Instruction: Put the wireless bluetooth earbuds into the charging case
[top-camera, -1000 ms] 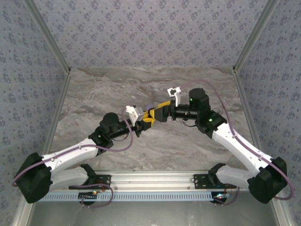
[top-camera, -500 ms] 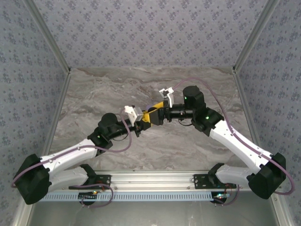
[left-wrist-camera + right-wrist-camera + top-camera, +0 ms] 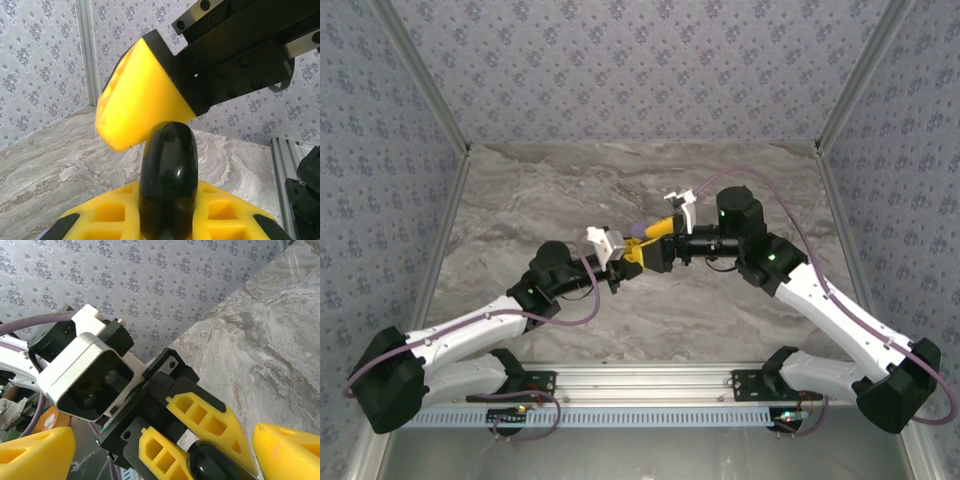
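The table beside the lilac thing is under the robot's left gripper, so the left gripper will next tilt down, lower the black case (image 3: 167, 170) there and let it go.
A glossy black rounded charging case (image 3: 167, 170) stands upright between the yellow fingers of my left gripper (image 3: 167, 220), which is shut on it. The case (image 3: 216, 466) and left fingers (image 3: 210, 425) sit between the spread jaws of my right gripper (image 3: 165, 455), which is open. One right finger (image 3: 140, 100) hangs just above the case top. Seen from above, the left gripper (image 3: 636, 260) and right gripper (image 3: 652, 243) meet tip to tip over the middle of the table. The case is closed, and the earbuds are out of view.
A small lilac thing (image 3: 638, 228) lies just behind the meeting grippers, too small to identify. The grey marbled table (image 3: 520, 200) is walled by patterned panels at the back and sides. An aluminium rail (image 3: 640, 378) runs along the near edge.
The right arm has swung left and nearer, bringing its jaws around the left gripper's tip. The left arm has stayed almost still, holding the case.
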Motion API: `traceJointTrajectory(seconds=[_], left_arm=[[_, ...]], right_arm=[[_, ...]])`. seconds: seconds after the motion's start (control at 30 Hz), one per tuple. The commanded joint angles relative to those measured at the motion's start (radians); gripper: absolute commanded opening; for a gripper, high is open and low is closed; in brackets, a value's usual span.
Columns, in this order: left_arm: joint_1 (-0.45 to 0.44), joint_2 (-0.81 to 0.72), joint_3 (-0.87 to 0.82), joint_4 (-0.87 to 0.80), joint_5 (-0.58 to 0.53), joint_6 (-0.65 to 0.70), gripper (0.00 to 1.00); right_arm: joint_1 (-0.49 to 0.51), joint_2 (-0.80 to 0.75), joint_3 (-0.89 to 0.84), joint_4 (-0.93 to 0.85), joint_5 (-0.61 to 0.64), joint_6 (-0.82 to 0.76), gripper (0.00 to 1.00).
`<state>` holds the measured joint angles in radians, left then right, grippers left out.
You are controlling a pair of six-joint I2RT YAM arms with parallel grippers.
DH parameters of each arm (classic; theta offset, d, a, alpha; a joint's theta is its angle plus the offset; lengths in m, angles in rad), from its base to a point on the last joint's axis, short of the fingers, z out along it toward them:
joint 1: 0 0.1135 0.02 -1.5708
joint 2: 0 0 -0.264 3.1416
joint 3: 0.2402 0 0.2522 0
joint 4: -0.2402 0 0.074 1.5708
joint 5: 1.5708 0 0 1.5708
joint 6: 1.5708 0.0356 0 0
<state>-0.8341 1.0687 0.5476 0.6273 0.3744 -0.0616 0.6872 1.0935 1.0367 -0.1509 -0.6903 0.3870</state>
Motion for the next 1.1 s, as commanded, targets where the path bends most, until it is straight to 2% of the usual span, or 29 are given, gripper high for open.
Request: traceJointTrajectory(seconds=[0.0,0.17,0.23,0.33,0.43,0.5,0.67,0.83,1.07], left_arm=[[0.006,0.010,0.017,-0.011,-0.047,0.000,0.00],[0.007,0.014,0.022,-0.015,-0.042,-0.007,0.00],[0.007,0.017,0.024,-0.030,-0.040,-0.014,0.00],[0.006,0.032,0.023,-0.074,-0.045,-0.062,0.00],[0.006,0.065,0.005,-0.091,-0.043,-0.136,0.00],[0.006,0.104,-0.002,-0.098,-0.065,-0.191,0.00],[0.006,0.272,0.112,-0.244,-0.100,-0.268,0.00],[0.006,0.473,0.258,-0.324,-0.162,-0.342,0.02],[0.006,0.708,0.470,-0.463,-0.177,-0.427,0.00]], right_arm=[[0.025,-0.028,0.003,-0.029,-0.031,-0.017,0.93],[0.026,-0.023,0.022,-0.082,0.043,-0.047,0.93],[0.025,-0.019,0.057,-0.181,0.178,-0.083,0.94],[0.019,-0.040,0.081,-0.285,0.447,-0.106,0.94],[0.000,-0.089,0.055,-0.334,0.710,-0.066,0.96],[-0.033,-0.121,0.030,-0.379,0.829,0.011,0.97],[-0.116,-0.195,-0.059,-0.400,0.840,0.071,0.98],[-0.152,-0.268,-0.128,-0.428,0.861,0.080,1.00],[-0.200,-0.349,-0.193,-0.446,0.865,0.073,1.00]])
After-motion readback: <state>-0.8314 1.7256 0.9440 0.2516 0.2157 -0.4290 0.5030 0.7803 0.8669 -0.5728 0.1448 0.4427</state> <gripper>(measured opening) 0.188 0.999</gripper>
